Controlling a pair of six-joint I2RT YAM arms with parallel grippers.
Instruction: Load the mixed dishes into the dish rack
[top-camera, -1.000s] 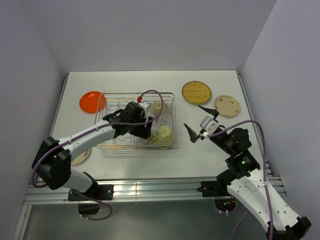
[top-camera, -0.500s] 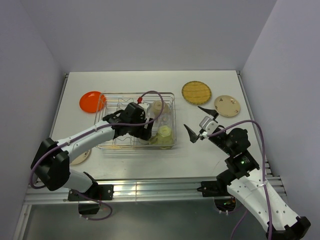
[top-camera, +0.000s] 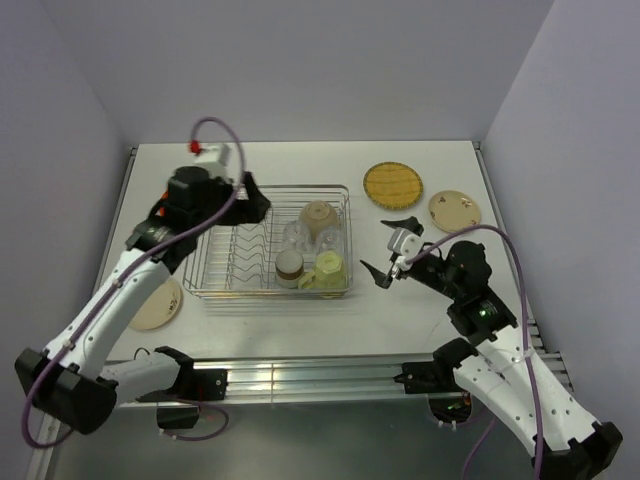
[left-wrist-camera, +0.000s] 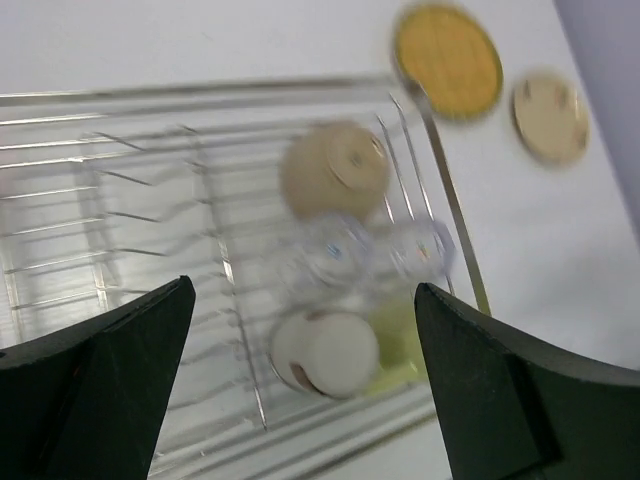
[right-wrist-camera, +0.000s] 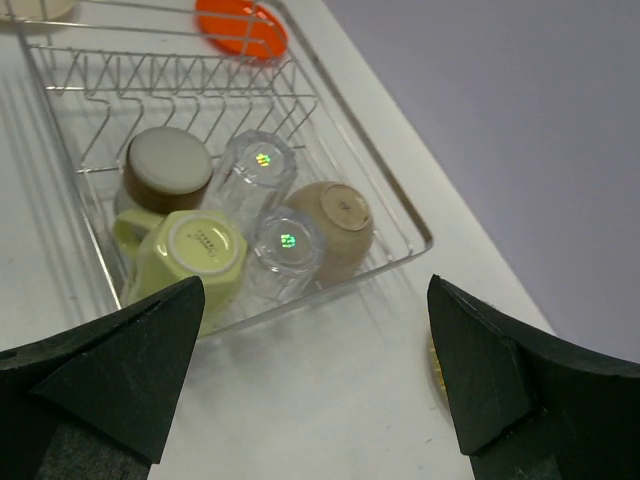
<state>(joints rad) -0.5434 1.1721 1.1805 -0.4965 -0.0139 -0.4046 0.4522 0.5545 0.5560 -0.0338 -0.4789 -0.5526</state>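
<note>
My left gripper swings down and to the left in the top view next, to the rim of the orange plate (right-wrist-camera: 240, 25) below, clear of the rack.
The dish rack (top-camera: 225, 262) stands left of the table's centre. Upside down at its right end are a beige bowl (top-camera: 318, 214), two clear cups (top-camera: 297, 236), a brown cup (top-camera: 289, 266) and a pale green mug (top-camera: 327, 272). My left gripper (top-camera: 252, 198) is open and empty, raised over the rack's far left rim (left-wrist-camera: 100, 200). My right gripper (top-camera: 386, 249) is open and empty just right of the rack. A yellow woven plate (top-camera: 393, 184) and a cream plate (top-camera: 455, 211) lie at the far right. An orange plate (right-wrist-camera: 240, 25) lies left of the rack, at its back left corner, mostly hidden by my left arm in the top view.
A tan plate (top-camera: 160, 305) lies on the table left of the rack, near the front edge. The rack's left half holds only upright wire dividers (top-camera: 245, 250). Walls close the table at the back and both sides.
My left gripper has risen out of the rack's right end and swung back to the far left. The brown cup now stands uncovered in the rack. My right gripper shifted slightly.
</note>
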